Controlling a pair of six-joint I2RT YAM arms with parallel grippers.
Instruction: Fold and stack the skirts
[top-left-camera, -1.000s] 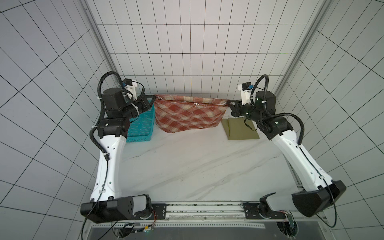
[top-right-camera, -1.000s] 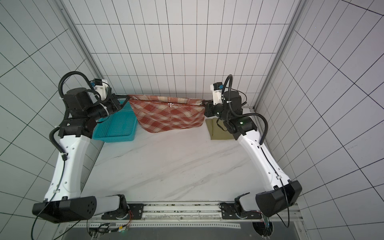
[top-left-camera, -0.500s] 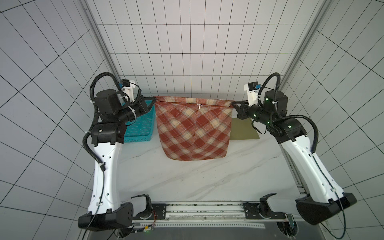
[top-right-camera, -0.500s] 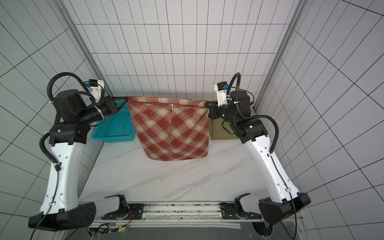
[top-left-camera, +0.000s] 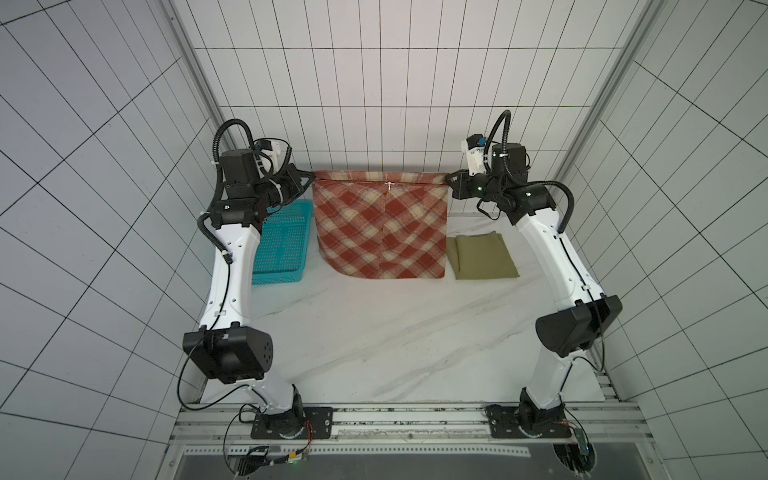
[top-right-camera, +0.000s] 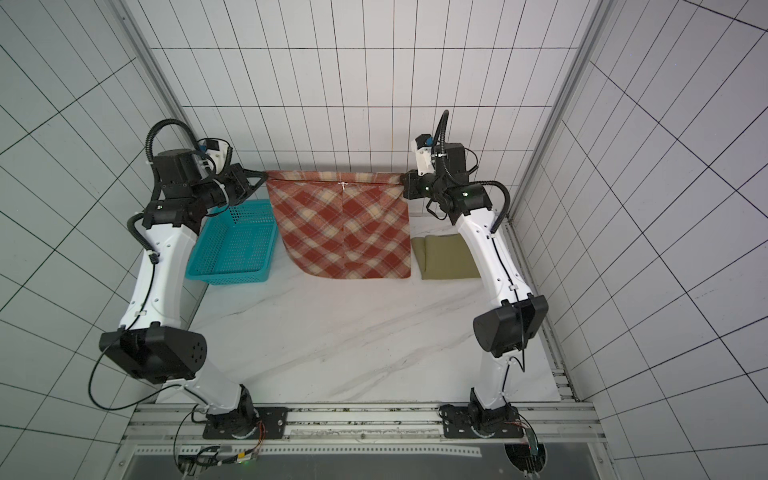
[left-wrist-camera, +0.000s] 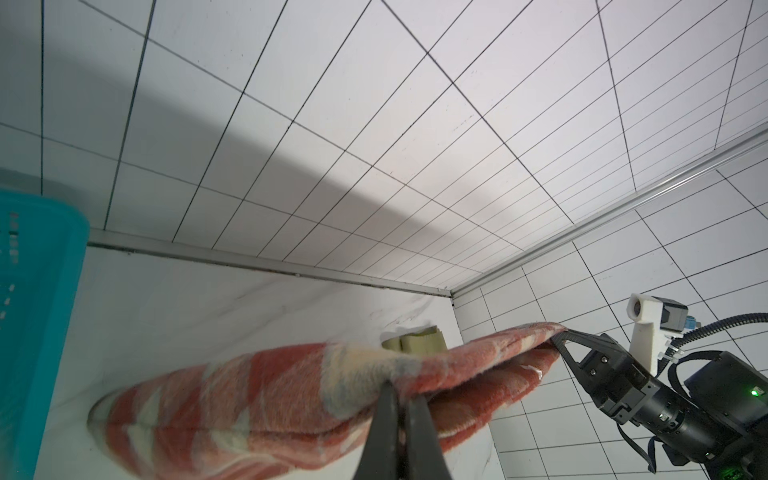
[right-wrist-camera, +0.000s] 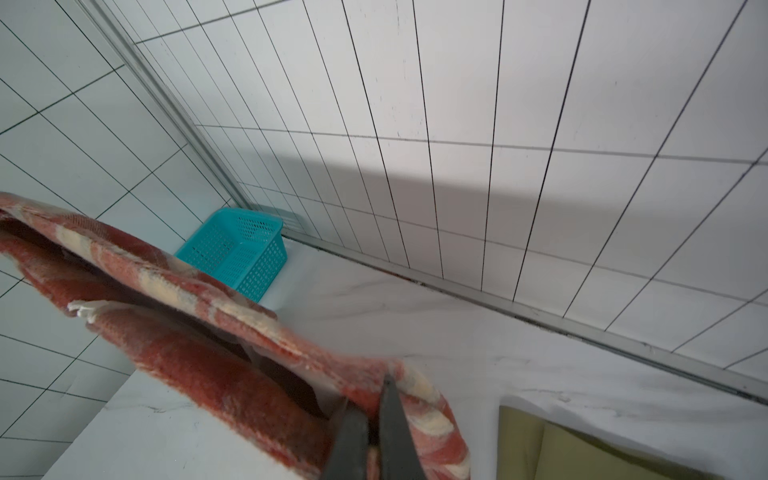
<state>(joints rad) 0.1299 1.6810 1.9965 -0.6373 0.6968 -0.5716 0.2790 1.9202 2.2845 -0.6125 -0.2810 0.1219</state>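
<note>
I will next lower my left gripper back over the bare marble toward the bar (top-left-camera: 339, 332) and let go of the skirt's waistband corner, as that part of the marble is clear for the skirt.
The red-and-cream plaid skirt (top-left-camera: 380, 226) (top-right-camera: 345, 226) hangs in the air by its waistband, stretched between both grippers near the back wall, its hem close to the table. My left gripper (top-left-camera: 312, 179) (top-right-camera: 266, 178) is shut on the waistband's left corner (left-wrist-camera: 399, 386). At the right corner my right gripper (top-left-camera: 446, 179) (top-right-camera: 402, 179) is shut on the waistband (right-wrist-camera: 374, 399). The olive-khaki skirt (top-left-camera: 484, 255) (top-right-camera: 446, 257) lies folded on the table at the back right, below the right arm; the right wrist view shows its edge (right-wrist-camera: 582, 449).
A teal perforated basket (top-left-camera: 282, 245) (top-right-camera: 235, 247) (right-wrist-camera: 237, 249) stands at the back left, beside the left arm. The white marble table (top-left-camera: 395, 332) runs forward to the metal rail (top-left-camera: 395, 415). Tiled walls close in the back and both sides.
Both arms have moved toward the back wall, swinging the plaid skirt in the air between them. The grip on each corner is unchanged.
</note>
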